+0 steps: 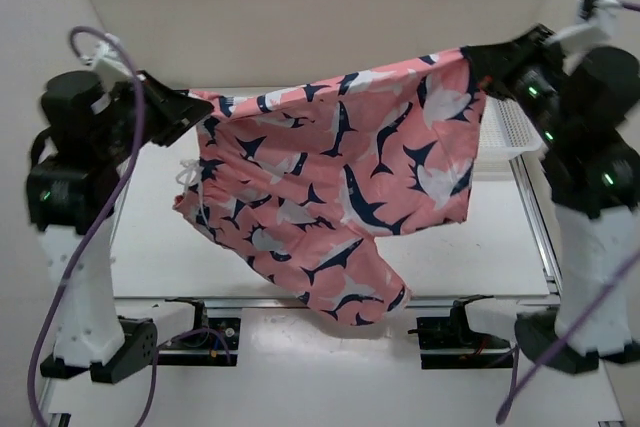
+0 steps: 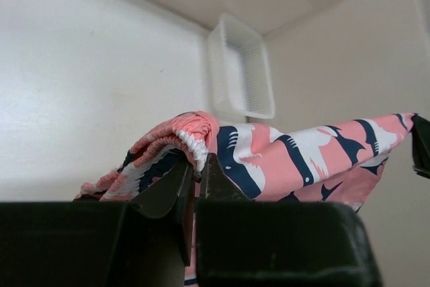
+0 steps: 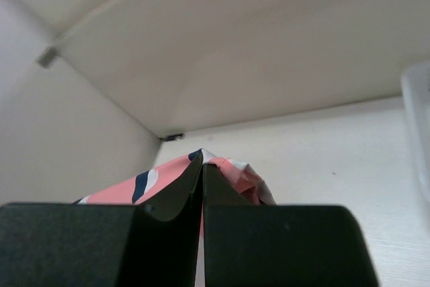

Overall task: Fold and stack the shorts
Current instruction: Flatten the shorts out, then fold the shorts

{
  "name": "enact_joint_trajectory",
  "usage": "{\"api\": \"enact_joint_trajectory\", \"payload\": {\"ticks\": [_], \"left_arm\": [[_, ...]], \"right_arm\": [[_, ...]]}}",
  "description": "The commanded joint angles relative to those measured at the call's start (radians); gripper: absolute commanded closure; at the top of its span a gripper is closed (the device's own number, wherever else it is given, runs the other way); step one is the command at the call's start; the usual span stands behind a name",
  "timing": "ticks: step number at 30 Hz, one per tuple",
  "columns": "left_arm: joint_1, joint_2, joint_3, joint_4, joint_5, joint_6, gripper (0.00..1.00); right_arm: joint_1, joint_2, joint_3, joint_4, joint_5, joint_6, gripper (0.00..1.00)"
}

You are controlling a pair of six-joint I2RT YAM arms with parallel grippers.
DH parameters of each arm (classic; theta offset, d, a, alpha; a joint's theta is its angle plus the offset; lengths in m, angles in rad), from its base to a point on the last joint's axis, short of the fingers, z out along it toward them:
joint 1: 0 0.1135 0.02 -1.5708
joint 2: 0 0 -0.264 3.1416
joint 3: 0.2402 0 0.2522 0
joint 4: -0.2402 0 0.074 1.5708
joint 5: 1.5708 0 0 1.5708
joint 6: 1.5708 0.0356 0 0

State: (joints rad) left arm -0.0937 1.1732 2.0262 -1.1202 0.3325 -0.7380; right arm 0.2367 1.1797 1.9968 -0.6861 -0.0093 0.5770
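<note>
The shorts (image 1: 330, 182) still hang in the air, so the left gripper lowers the pinched waistband corner next and releases it on the bare tabletop below.
The coral-pink shorts (image 1: 330, 182) with white and navy blotches hang spread in the air between both arms, the lower leg drooping toward the table's near edge. My left gripper (image 1: 192, 112) is shut on the gathered waistband at the left corner; the left wrist view shows the shorts (image 2: 295, 159) pinched between its jaws (image 2: 196, 166). My right gripper (image 1: 478, 62) is shut on the upper right corner, held higher; the right wrist view shows the shorts (image 3: 235, 176) caught at its closed tips (image 3: 202, 159).
A white mesh basket (image 1: 510, 127) stands at the back right of the table, partly behind the right arm, and shows in the left wrist view (image 2: 242, 72). White walls enclose the table (image 1: 480, 237) on three sides.
</note>
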Motion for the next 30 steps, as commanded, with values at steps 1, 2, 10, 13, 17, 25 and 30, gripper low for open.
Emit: {"api": "enact_joint_trajectory", "payload": {"ticks": [1,2,10,13,17,25,30], "left_arm": [[0.008,0.092,-0.138,0.127,-0.061,-0.014,0.90],[0.008,0.161,-0.159,0.143,-0.061,-0.014,0.90],[0.054,0.630,-0.036,0.234,-0.113,0.031,0.90],[0.098,0.828,0.127,0.244,-0.058,0.042,0.90],[0.140,1.026,0.319,0.244,0.020,0.028,0.90],[0.149,1.132,0.391,0.244,0.063,0.054,0.90],[0.170,1.109,0.367,0.244,0.098,0.115,0.90]], "right_arm": [[-0.008,0.162,-0.018,0.062,0.101,-0.089,1.00],[-0.008,0.246,-0.029,0.062,0.101,-0.103,1.00],[-0.017,0.714,0.100,0.143,0.091,-0.140,1.00],[-0.027,0.901,0.264,0.116,0.068,-0.149,1.00],[-0.045,1.066,0.393,0.103,0.040,-0.149,1.00],[-0.022,1.019,0.308,0.103,-0.086,-0.172,1.00],[0.129,0.735,-0.008,0.157,-0.058,-0.212,1.00]]}}
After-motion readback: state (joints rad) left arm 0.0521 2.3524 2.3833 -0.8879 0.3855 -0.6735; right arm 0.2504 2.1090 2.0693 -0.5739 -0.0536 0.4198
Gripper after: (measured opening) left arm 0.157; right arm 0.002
